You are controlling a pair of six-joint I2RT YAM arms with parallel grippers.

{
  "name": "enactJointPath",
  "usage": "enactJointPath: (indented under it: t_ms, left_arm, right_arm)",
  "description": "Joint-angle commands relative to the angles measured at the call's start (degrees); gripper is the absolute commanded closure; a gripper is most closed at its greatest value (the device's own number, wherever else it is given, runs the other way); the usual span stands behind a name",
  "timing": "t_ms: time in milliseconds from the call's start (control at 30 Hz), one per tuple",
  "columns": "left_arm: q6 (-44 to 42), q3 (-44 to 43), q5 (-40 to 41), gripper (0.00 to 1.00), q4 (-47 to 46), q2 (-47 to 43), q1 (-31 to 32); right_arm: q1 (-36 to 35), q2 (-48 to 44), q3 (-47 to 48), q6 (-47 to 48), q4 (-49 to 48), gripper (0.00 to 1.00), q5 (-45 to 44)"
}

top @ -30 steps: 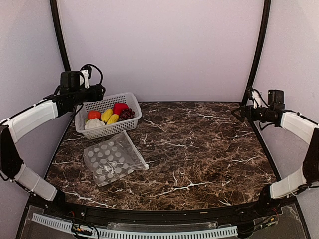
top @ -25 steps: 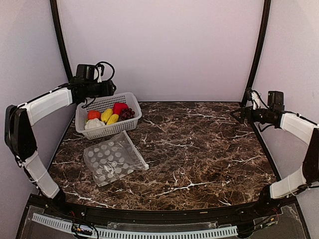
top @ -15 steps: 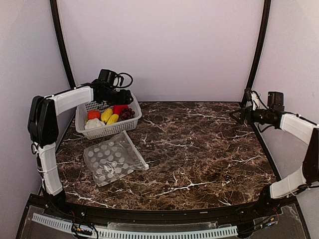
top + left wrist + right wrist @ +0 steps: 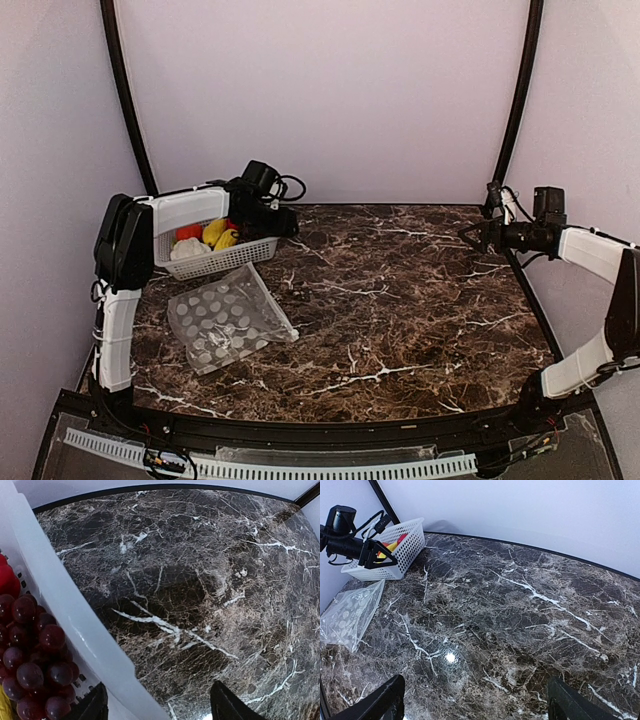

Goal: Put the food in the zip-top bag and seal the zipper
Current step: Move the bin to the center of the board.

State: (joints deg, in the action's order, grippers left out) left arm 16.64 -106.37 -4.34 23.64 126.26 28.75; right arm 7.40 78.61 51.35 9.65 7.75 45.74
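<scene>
The basket's far rim lies left of my right gripper in the top view, so next my right gripper will move that way, open, to straddle the basket's thin rim.
The food lies in a white mesh basket at the back left: a white lumpy vegetable, an orange-red round one and two yellow oblongs. In the left wrist view the dark purple grapes and a bit of the red pepper show inside the basket rim. My left gripper is open and empty, and hovers over the basket's right rim. The dotted zip-top bag lies flat in front of the basket, with its zipper strip along the right edge. My right gripper is open and empty at the far right.
The table is dark marble with light walls behind and at both sides. Black frame posts stand at the back corners. The right wrist view also shows the basket, the left gripper and the bag.
My left arm has swung to the right, from left of the basket across its back to above its right rim. The right arm has barely moved. Bag and food are unmoved.
</scene>
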Motion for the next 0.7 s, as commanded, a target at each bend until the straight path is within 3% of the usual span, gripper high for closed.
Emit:
enactJointPath:
  t_ms: [0,267,467,667]
  left_arm:
    - [0.8,-2.17,2.55,0.38,2.89,0.78,1.02]
    - [-4.1,-2.6,0.61,0.73,2.61,0.84,5.99]
    - [-6.84,-0.91,-4.67,0.83,2.85,-0.68,12.28]
    - [-14.58,6.33,-10.0,0.89,1.24,-5.06,21.59]
  right_arm:
    - [0.34,-0.01,0.5,0.98,-0.04,0.05,1.14]
    - [0.34,-0.1,0.56,1.51,0.25,0.06,0.63]
    - [0.34,-0.19,0.77,0.93,0.38,0.06,0.93]
    - [0.34,0.53,2.42,1.05,1.19,0.06,-0.44]
